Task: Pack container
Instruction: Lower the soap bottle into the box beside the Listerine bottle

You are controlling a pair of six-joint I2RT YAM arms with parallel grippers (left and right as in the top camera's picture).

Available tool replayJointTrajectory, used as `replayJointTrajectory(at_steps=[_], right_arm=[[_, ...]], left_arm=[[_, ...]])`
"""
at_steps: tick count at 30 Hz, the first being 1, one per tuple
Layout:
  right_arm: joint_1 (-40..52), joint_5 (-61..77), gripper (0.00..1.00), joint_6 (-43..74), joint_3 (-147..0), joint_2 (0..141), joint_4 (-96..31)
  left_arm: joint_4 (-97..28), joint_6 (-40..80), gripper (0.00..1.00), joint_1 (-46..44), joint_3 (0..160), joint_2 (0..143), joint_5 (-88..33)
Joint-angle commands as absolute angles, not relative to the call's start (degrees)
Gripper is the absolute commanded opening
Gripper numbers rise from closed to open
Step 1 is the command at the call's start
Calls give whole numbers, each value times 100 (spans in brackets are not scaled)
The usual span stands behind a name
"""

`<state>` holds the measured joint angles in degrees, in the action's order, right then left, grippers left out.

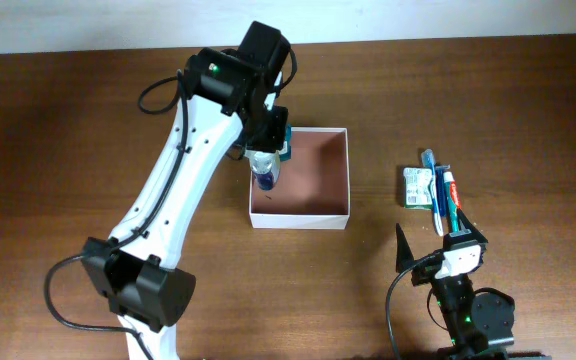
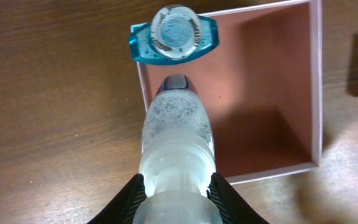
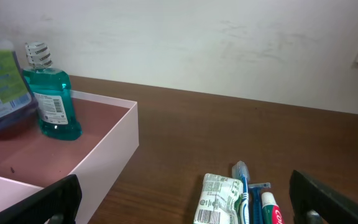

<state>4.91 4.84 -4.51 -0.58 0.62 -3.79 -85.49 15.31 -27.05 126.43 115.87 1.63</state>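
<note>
My left gripper should lower the bottle onto the box's bottom [image 1: 270,196] beside the teal bottle and release the clear cap, as that spot is empty.
The container [image 1: 338,205] is a square white-walled box with a reddish-brown inside, at mid table; it also shows in the left wrist view [image 2: 319,93] and the right wrist view [image 3: 114,146]. A teal bottle [image 2: 173,36] stands in its far left corner, also seen in the right wrist view [image 3: 51,99]. My left gripper [image 2: 176,186] is shut on a clear bottle [image 2: 178,137] with bluish liquid, held over the box's left wall [image 1: 264,172]. My right gripper [image 3: 185,202] is open and empty near the front right, short of the toiletries.
A green-white packet [image 1: 418,186], a blue toothbrush [image 1: 432,185], a blue razor and a toothpaste tube [image 1: 450,200] lie together right of the box; they also show in the right wrist view [image 3: 219,199]. A pale wall stands behind the table.
</note>
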Motion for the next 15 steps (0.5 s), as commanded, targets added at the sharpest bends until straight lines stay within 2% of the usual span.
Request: replayJointTrajectory(at_steps=[1, 15], right_arm=[[443, 493, 98, -425, -32, 21, -410], [443, 493, 98, -425, -32, 21, -410]], left_arm=[[-8532, 1715, 23, -2689, 12656, 11668, 421], [-8401, 1715, 23, -2689, 12650, 11996, 438]])
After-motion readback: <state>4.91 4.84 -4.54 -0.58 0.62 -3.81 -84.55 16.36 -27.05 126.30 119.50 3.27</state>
